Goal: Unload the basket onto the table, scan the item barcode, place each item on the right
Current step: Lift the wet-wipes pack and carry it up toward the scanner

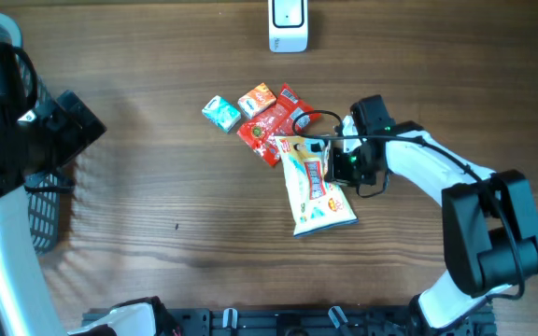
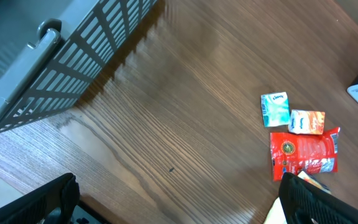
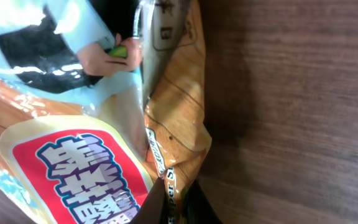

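My right gripper should next lift the bag (image 1: pixel 318 185) outward to the scanner, then move it across and down and release it, with bare wood to my right gripper's right in the overhead view.
A snack bag (image 1: pixel 318 185), yellow and white with a red label, lies on the wooden table right of centre. My right gripper (image 1: pixel 344 156) is at its upper right edge. In the right wrist view the right gripper (image 3: pixel 174 208) is shut on the bag's (image 3: pixel 79 162) crimped orange edge, which is pinched between the dark fingers (image 3: pixel 154 205). No barcode shows. A white scanner (image 1: pixel 288 26) stands at the table's far edge. My left gripper (image 2: pixel 179 211) hangs open above bare wood at the left, far from the bag, with nothing in it.
A teal packet (image 1: pixel 220 112), an orange packet (image 1: pixel 257 99) and a red packet (image 1: pixel 274 126) lie clustered just above and left of the bag. A grey slatted basket (image 1: pixel 45 201) stands at the left edge, beside the left arm.
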